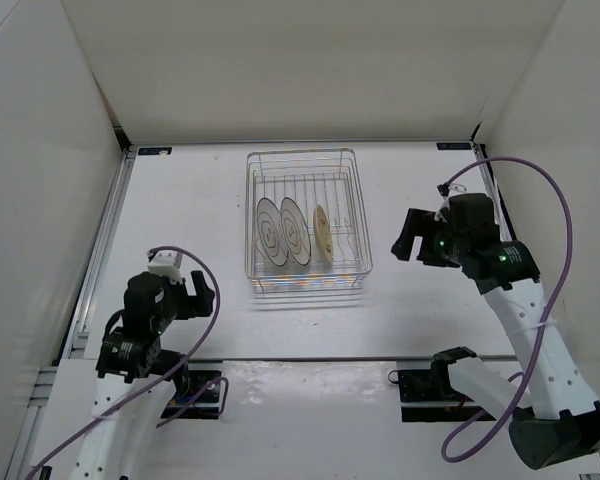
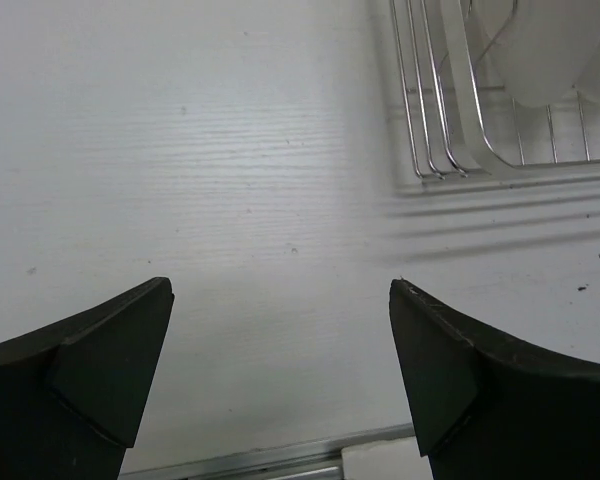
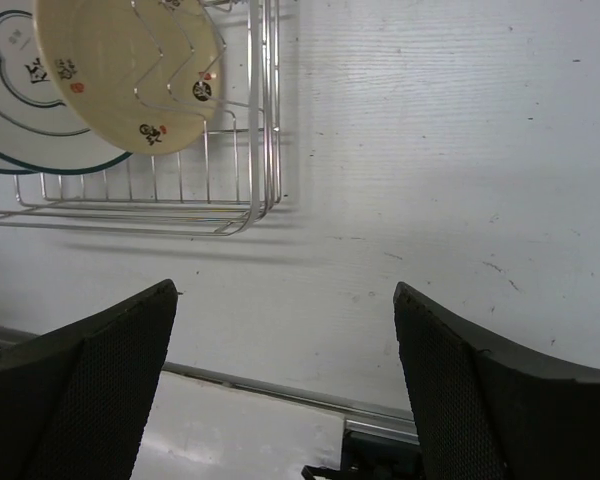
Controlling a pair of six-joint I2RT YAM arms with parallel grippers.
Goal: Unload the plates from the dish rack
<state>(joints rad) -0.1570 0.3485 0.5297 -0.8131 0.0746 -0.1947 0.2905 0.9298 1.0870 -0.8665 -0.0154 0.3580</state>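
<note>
My left gripper should reach outward to its right in the top view and put its fingers on both sides of the closest white-grey plate's far rim (image 1: 264, 203), because the plate's rim is that way.
The dish rack (image 1: 251, 215) is a silver wire basket at the back middle of the table. Three plates stand on edge in it: two white-grey ones with dark rings (image 1: 270, 236) (image 1: 293, 233) and a tan one (image 1: 322, 232) on the right. My left gripper (image 1: 202, 293) hovers open near the rack's front left corner (image 2: 450, 150), nothing between its fingers (image 2: 280, 288). My right gripper (image 1: 405, 240) hangs open to the right of the rack, empty (image 3: 285, 290). The right wrist view shows the tan plate (image 3: 120, 70), a white plate (image 3: 20, 120) behind it and the rack's corner (image 3: 262, 150).
White enclosure walls stand on three sides. An aluminium rail (image 1: 100, 250) runs along the table's left edge and another (image 1: 310, 360) along the near edge. Purple cables (image 1: 565, 230) loop from both arms.
</note>
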